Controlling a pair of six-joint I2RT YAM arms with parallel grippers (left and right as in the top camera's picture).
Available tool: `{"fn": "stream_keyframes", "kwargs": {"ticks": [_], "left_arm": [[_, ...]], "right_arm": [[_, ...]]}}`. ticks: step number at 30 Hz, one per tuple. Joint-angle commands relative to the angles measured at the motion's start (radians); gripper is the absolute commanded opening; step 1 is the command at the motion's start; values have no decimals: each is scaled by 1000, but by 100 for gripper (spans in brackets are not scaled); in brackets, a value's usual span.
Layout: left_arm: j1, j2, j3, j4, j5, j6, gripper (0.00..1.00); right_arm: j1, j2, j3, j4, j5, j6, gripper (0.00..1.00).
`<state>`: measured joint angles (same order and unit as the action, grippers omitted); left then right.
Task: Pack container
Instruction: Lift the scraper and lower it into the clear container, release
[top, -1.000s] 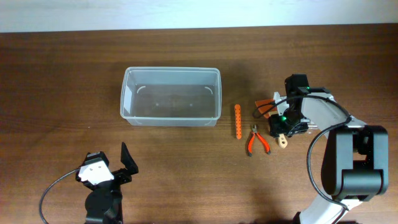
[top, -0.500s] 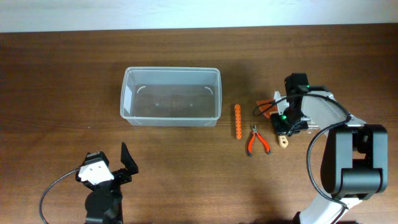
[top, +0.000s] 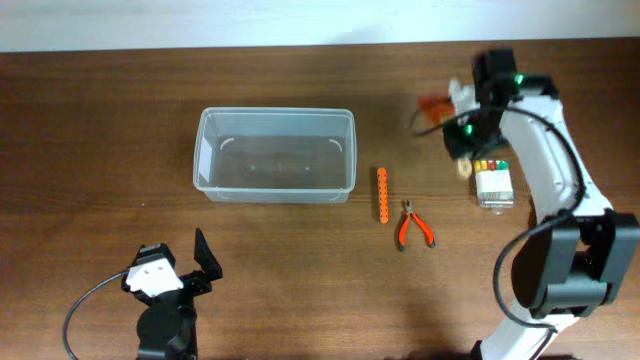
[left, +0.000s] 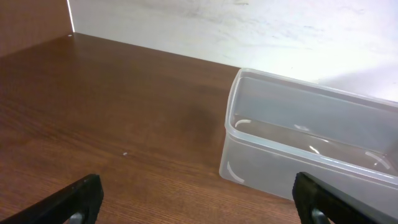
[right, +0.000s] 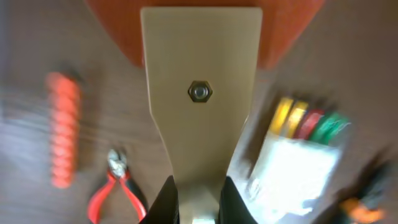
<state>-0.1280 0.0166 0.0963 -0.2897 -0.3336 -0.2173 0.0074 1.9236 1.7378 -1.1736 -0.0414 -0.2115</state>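
Note:
The right gripper swings across next, lowers the scraper (right: 199, 93) in and releases it. The container's empty bottom lies below that gripper, to its left in the overhead view.
The container (top: 275, 113), a clear plastic tub, stands empty left of the table's middle; its near wall also shows in the left wrist view (left: 298, 149). My right gripper (top: 467, 133) is shut on the tan handle of a scraper with an orange blade (top: 433, 105), held above the table at the back right. In the right wrist view the scraper (right: 199, 93) fills the middle, with my fingers (right: 198, 199) clamped on its handle. My left gripper (top: 176, 274) is open and empty at the front left, its fingers wide apart (left: 202, 205) in front of the container.
An orange ridged bar (top: 382, 194) and red-handled pliers (top: 412, 225) lie right of the container. A small clear box of coloured bits (top: 493, 180) lies under the right arm. The right wrist view shows the bar (right: 62, 137), pliers (right: 115, 186) and box (right: 292, 168) below.
My right gripper has risen and moved toward the back of the table with the scraper, uncovering the small box of bits. The left arm has not moved.

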Motion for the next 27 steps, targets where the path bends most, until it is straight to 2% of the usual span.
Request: {"fn": "stream_keyframes", "kwargs": {"ticks": [1,8,16,19,27], "left_arm": [[-3,-5,-3,-2,-4,9,99],[-3,-5,-3,-2,-4,9,99],[-3,-5,-3,-2,-4,9,99],[-3,-5,-3,-2,-4,9,99],[-3,-5,-3,-2,-4,9,99]], "right_arm": [[85,-21,216,-60,-11,-76,4],[261,-21,423,-79,-42,-182,4],[460,-20,426,-89,-234,-559,4],[525,-18,425,-87,-236,-632,4],[616,57,420,-34,-235,-666,4]]}}
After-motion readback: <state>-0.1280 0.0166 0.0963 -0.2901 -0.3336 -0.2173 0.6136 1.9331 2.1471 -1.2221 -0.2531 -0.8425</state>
